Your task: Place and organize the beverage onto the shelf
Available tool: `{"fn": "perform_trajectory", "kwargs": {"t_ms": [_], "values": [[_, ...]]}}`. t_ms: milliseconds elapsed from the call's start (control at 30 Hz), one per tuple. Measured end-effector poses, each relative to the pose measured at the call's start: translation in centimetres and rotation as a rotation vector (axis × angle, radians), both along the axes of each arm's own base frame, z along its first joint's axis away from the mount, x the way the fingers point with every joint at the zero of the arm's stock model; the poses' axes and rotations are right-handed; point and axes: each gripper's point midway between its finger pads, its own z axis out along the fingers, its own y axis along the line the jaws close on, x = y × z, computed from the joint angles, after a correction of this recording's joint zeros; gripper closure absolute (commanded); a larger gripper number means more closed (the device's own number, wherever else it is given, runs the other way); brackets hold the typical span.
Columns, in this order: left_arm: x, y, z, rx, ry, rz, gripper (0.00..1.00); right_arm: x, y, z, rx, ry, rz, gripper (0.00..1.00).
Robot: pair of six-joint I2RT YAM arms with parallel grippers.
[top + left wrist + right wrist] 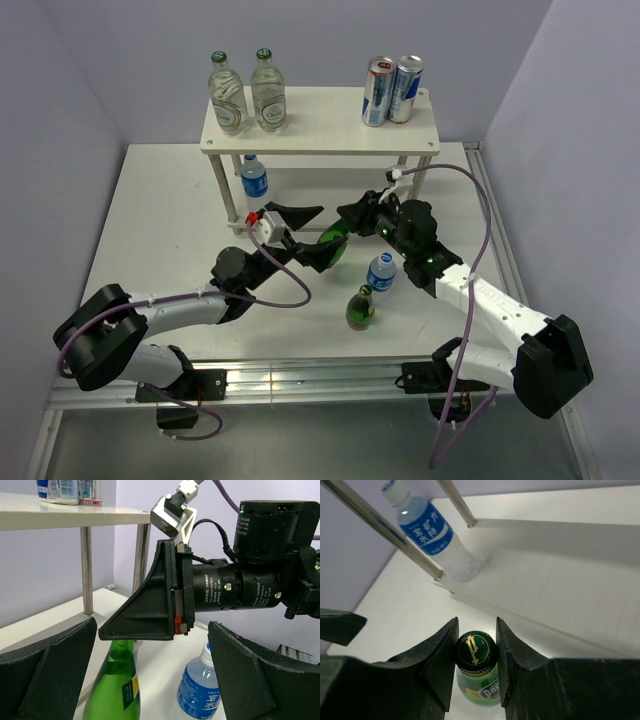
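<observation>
The end of the shelf's lower board below the cans is bare, so my right gripper will turn toward the shelf (325, 115) next and carry the green bottle (333, 247) outward onto that end.
The cream shelf (325, 115) stands at the back of the table. My right gripper (347, 222) is in front of it, shut on the capped neck of a green glass bottle (333, 247). In the right wrist view both pads of the right gripper (476, 625) press the green bottle's (476, 652) dark cap. My left gripper (310, 235) is open, its fingers wide on either side of the bottle's body and not touching it. In the left wrist view the green bottle (112, 690) leans slightly between the spread fingers of the left gripper (152, 645).
Two clear glass bottles (247, 95) and two cans (392, 90) stand on the shelf top. One blue-labelled water bottle (255, 178) sits on the lower board (560, 580). Another water bottle (381, 272) and a second green bottle (360, 310) stand on the table near my right arm.
</observation>
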Motion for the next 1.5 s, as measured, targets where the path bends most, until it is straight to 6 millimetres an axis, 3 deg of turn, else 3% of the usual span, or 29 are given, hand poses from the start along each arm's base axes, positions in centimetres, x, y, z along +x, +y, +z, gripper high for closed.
{"fn": "perform_trajectory", "kwargs": {"t_ms": [167,333,567,700,900,1433,1467,1500], "values": [[0.3,0.1,-0.2,0.006,-0.002,0.019,0.01,1.1,-0.6,-0.4,-0.058,0.008,-0.048,1.00],[0.3,0.6,-1.1,0.025,-0.003,0.042,0.01,3.0,-1.5,1.8,-0.101,-0.052,-0.128,1.00],[-0.6,3.1,-2.6,0.033,0.016,0.090,0.01,5.8,-3.5,4.5,-0.178,-0.145,-0.277,1.00],[-1.1,4.2,-2.5,0.021,0.015,0.107,0.01,7.5,-4.7,3.7,-0.242,-0.153,-0.365,1.00],[-2.1,5.7,-2.9,0.012,0.014,0.116,0.01,9.7,-6.4,0.4,-0.360,-0.122,-0.490,1.00],[-2.4,6.2,-4.1,0.022,0.038,0.119,0.02,12.1,-9.4,0.8,-0.435,-0.209,-0.715,1.00],[-2.3,6.2,-4.2,0.024,0.041,0.123,0.02,12.2,-9.4,0.7,-0.434,-0.212,-0.723,0.98],[-2.2,6.2,-4.3,0.027,0.046,0.128,0.03,12.3,-9.4,0.7,-0.433,-0.213,-0.727,0.85]]}}
